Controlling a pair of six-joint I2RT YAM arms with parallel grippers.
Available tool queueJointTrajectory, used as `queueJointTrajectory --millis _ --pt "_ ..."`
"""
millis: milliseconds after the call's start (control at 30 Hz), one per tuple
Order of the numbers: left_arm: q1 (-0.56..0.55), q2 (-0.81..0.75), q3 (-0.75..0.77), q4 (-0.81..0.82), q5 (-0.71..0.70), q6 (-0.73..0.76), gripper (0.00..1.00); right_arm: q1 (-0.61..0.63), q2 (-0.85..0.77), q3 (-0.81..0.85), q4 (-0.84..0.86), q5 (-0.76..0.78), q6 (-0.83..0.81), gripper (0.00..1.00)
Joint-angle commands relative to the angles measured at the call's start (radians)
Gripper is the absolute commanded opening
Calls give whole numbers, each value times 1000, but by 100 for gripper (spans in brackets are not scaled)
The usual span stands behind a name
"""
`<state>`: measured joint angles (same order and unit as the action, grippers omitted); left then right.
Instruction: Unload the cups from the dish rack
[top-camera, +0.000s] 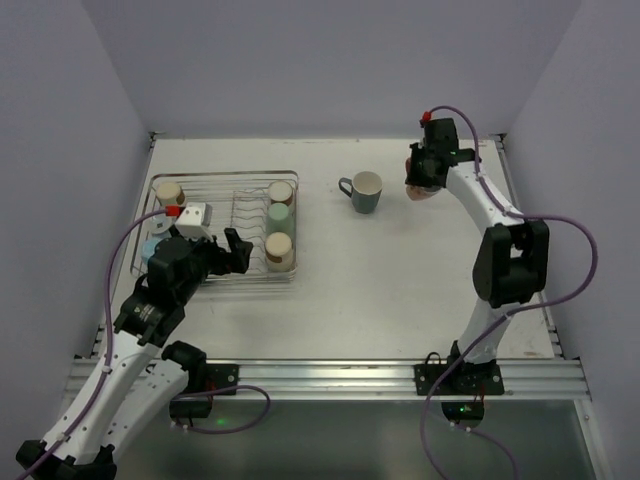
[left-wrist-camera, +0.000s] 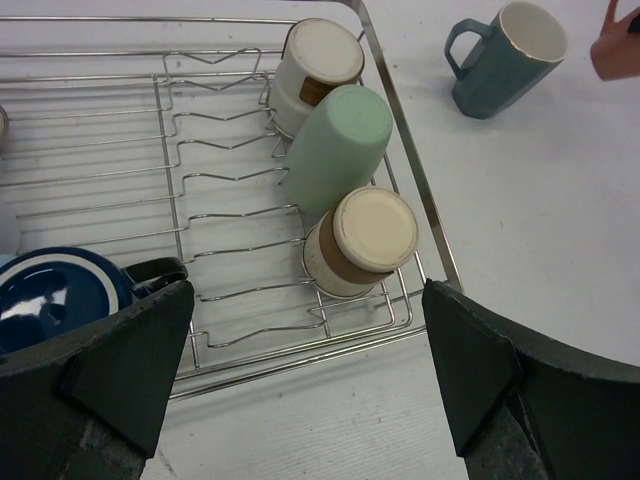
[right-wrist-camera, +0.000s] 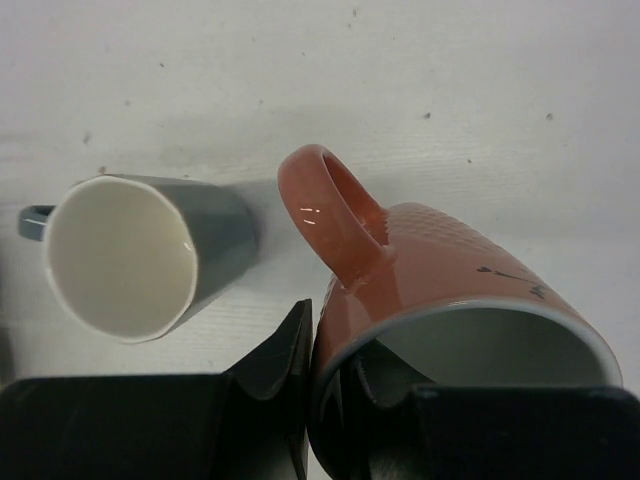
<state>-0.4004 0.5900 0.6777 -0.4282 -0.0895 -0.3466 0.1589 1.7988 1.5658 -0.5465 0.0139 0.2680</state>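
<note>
My right gripper lowers the salmon pink mug (right-wrist-camera: 440, 270) onto the bare tabletop beside the grey-teal mug next and frees the pink mug's rim, since that spot is clear of cups.
The silver wire dish rack (top-camera: 220, 175) sits at the left. Along its right side stand a beige tumbler (top-camera: 281, 192), a pale green tumbler (top-camera: 279, 216) and another beige tumbler (top-camera: 279, 248). A third beige cup (top-camera: 170, 193) is at its far left. A navy mug (left-wrist-camera: 50, 295) lies at its near left. My left gripper (top-camera: 235, 252) is open and empty over the rack's front edge, just short of the nearest beige tumbler (left-wrist-camera: 362, 240). A grey-teal mug (top-camera: 364, 191) stands on the table. My right gripper (top-camera: 425, 175) is shut on the rim of a salmon pink mug (right-wrist-camera: 440, 270), to the right of the grey-teal mug (right-wrist-camera: 130, 250).
White walls close in the table at the left, back and right. A metal rail (top-camera: 330, 375) runs along the near edge. The rack's right rim (left-wrist-camera: 410, 170) lies between the tumblers and the bare table.
</note>
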Motion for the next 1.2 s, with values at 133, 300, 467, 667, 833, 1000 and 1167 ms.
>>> queueJointTrajectory --millis 133,300,467,667,833,1000,1167 --pt "5 11 -1 25 -19 43 100 2 180 184 -67 -8 -39 0" --pt "11 24 0 13 -71 41 100 2 254 223 -98 -8 -39 0" --pt "12 42 16 -21 -151 20 100 7 232 203 -86 -8 -38 34" --pt "11 60 34 -78 -249 -25 100 7 152 155 -47 -54 -21 49" --pt "12 97 51 -103 -332 -66 100 7 -3 55 32 -129 11 65" --pt "14 180 69 -130 -374 -130 100 28 -220 -140 181 -216 65 82" --pt "43 150 63 -188 -501 -222 100 48 -386 -352 324 -307 105 84"
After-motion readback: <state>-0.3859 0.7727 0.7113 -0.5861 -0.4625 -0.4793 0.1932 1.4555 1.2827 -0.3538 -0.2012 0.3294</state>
